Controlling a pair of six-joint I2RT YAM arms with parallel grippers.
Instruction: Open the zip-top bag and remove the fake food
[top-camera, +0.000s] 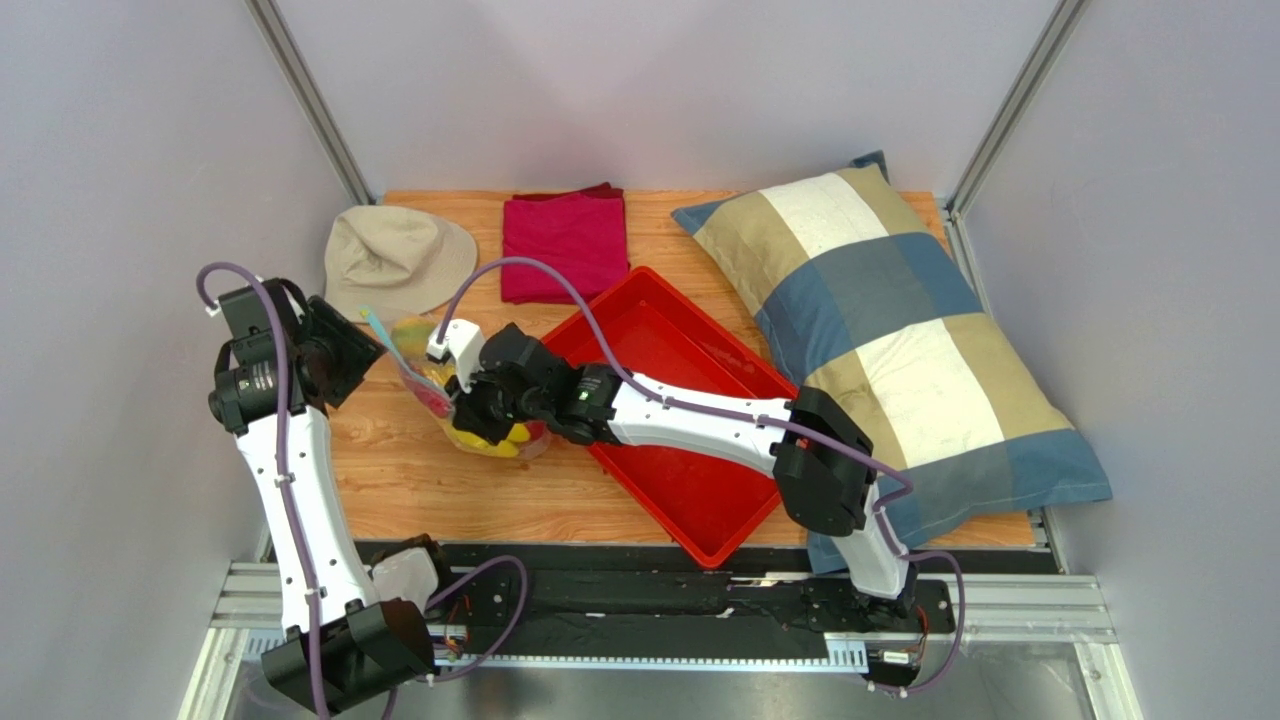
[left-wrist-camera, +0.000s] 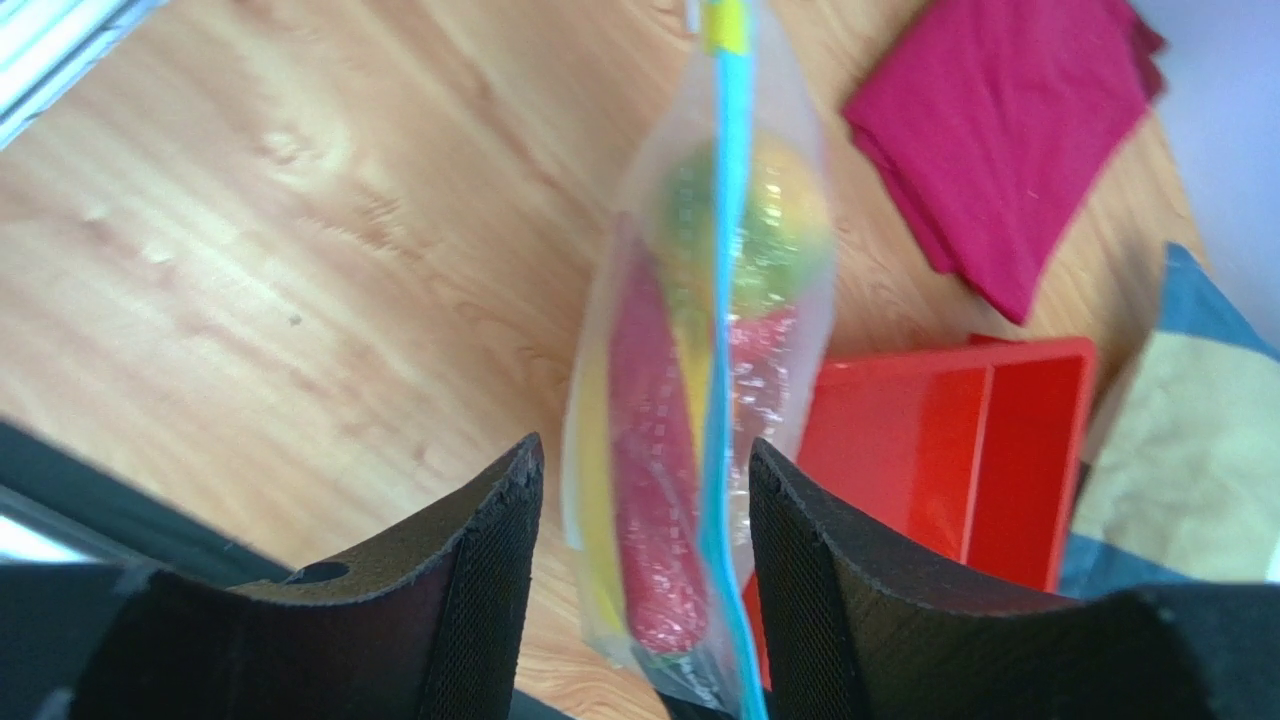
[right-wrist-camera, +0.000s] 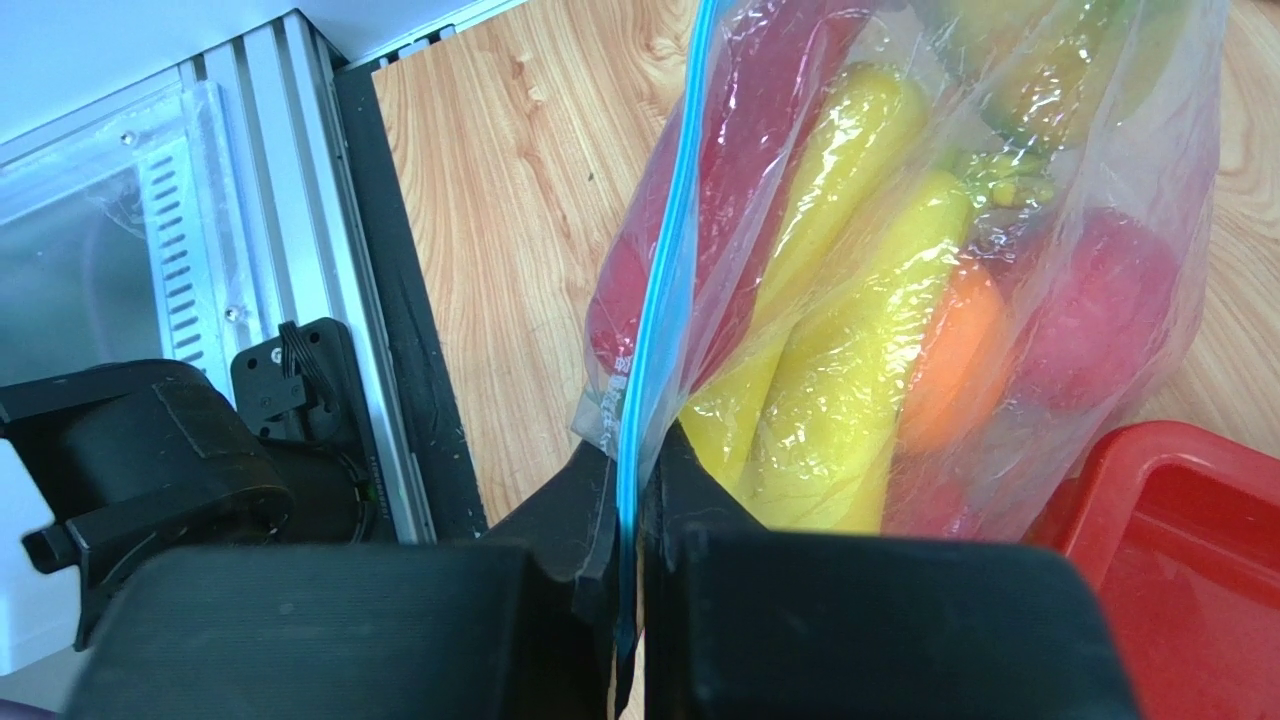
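The robot's left gripper will move next toward the zip's yellow-marked end (top-camera: 367, 315) (left-wrist-camera: 727, 27), which stands free beyond its open fingers, to bring the zip between those fingers.
The zip-top bag (top-camera: 463, 426) hangs just above the wooden table, full of fake food. My right gripper (top-camera: 472, 402) is shut on its blue zip strip (right-wrist-camera: 661, 270), with the strip pinched between the jaws (right-wrist-camera: 628, 480). Through the plastic I see the yellow banana bunch (right-wrist-camera: 842, 375), an orange (right-wrist-camera: 954, 360), a red apple (right-wrist-camera: 1097, 308) and the red chilli (right-wrist-camera: 736, 165). My left gripper (top-camera: 361, 342) is open at the strip's other end. Its fingers (left-wrist-camera: 496, 555) stand on either side of the bag (left-wrist-camera: 661, 450) without touching it. The mango (left-wrist-camera: 766, 210) shows deeper in.
A red tray (top-camera: 676, 435) lies right of the bag, under my right arm. A beige cap (top-camera: 388, 258) and a folded magenta cloth (top-camera: 565, 240) lie at the back. A large checked pillow (top-camera: 902, 330) fills the right side. A metal rail runs along the near edge.
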